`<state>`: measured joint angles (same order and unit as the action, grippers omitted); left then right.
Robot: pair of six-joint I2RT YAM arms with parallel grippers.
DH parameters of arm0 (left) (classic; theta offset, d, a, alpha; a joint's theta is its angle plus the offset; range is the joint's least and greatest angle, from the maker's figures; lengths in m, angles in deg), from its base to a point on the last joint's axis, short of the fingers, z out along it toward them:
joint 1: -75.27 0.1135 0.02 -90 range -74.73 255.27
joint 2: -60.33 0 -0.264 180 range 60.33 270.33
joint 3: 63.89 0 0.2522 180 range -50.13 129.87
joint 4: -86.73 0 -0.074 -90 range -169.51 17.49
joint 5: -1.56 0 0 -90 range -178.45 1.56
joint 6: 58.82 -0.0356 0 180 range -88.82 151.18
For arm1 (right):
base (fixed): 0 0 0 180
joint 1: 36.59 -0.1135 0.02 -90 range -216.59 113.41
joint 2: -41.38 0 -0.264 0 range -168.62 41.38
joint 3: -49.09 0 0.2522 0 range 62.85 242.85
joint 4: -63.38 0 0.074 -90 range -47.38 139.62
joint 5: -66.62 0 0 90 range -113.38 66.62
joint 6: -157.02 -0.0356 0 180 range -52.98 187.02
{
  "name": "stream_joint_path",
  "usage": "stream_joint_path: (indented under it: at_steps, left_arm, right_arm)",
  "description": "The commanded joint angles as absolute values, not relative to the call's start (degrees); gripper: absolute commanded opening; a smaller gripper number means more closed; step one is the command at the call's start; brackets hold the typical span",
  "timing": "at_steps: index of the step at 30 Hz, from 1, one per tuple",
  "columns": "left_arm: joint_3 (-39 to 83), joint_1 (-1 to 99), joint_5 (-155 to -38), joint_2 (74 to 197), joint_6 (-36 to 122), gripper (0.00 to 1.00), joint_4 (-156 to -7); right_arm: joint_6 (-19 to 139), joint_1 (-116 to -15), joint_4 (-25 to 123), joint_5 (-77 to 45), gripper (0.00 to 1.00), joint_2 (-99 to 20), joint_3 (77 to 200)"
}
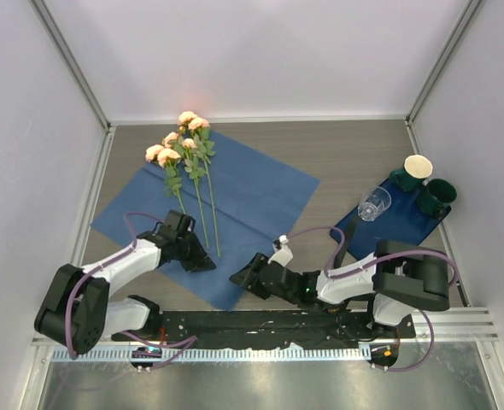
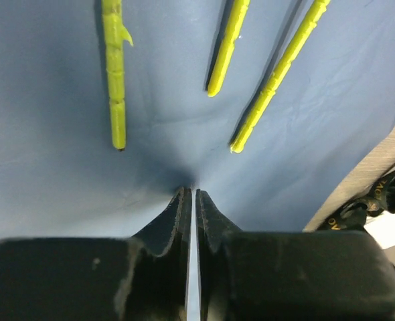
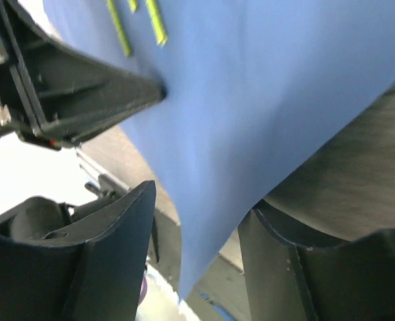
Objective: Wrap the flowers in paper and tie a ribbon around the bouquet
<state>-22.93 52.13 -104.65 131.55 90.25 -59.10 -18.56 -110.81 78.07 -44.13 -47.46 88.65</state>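
Note:
My right gripper needs to shift toward my left gripper next, farther over the paper's near corner [image 1: 226, 294] [image 3: 201, 235] hanging between its fingers. Then it needs to close.
The light blue paper [image 1: 235, 192] lies spread on the wooden table. The flowers [image 1: 188, 141] rest on it, pink blooms at the far end and cut green stems [image 2: 118, 100] pointing toward me. My left gripper [image 1: 208, 263] [image 2: 190, 190] is shut on the paper just short of the stem ends, where the sheet puckers. My right gripper [image 1: 237, 275] [image 3: 197, 200] stands open, and the paper's near corner [image 3: 197, 254] hangs between its fingers without touching them. A black strip with gold lettering, apparently the ribbon [image 2: 375, 197], shows at the right edge of the left wrist view.
A dark navy mat [image 1: 389, 224] lies at the right with an upright clear glass [image 1: 374, 205] and two dark green cups [image 1: 436, 196] on it. White walls enclose the table on three sides. The arm bases sit at the near edge.

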Motion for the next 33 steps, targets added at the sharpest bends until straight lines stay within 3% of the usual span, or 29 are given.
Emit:
stream_joint_path:
  at_steps: [1, 2, 4, 6, 7, 9, 11, 14, 25, 33]
  left_arm:
    - [-20.8, 52.2, -100.6, 126.7, 86.1, 0.17, -55.2]
    - [-20.4, 52.2, -100.2, 123.9, 85.9, 0.23, -54.8]
    - [-18.3, 52.2, -98.5, 121.2, 85.2, 0.42, -51.6]
    - [-15.4, 52.2, -96.4, 116.4, 84.1, 0.57, -46.9]
    - [-14.5, 52.2, -95.7, 114.6, 83.8, 0.60, -45.4]
    - [-11.5, 52.2, -93.7, 109.8, 83.7, 0.66, -41.1]
    - [-9.0, 52.2, -91.4, 107.1, 83.7, 0.67, -38.6]
    - [-7.6, 52.2, -89.3, 102.4, 84.0, 0.66, -35.7]
    - [-10.5, 52.2, -84.7, 98.4, 86.1, 0.63, -34.1]
    - [-12.3, 52.2, -82.7, 104.7, 86.7, 0.65, -38.2]
  right_arm:
    - [-21.6, -113.3, 80.3, -39.6, 0.55, -49.5, 94.9]
    - [-23.7, -112.9, 80.6, -38.4, 0.53, -49.8, 96.0]
    - [-25.2, -112.2, 82.2, -37.8, 0.38, -50.3, 96.4]
    - [-27.8, -109.8, 81.4, -34.6, 0.31, -50.6, 97.3]
    - [-28.2, -109.0, 83.4, -33.7, 0.23, -50.9, 97.1]
    - [-29.7, -106.1, 84.2, -31.6, 0.17, -51.2, 97.0]
    - [-29.6, -103.8, 85.0, -29.1, 0.06, -52.2, 97.9]
    - [-27.6, -98.8, 87.2, -24.2, 0.00, -54.7, 100.3]
    - [-8.4, -87.3, 75.0, -11.3, 0.00, -67.0, 119.8]
    - [-2.2, -83.7, 69.5, -6.2, 0.00, -75.3, 131.3]
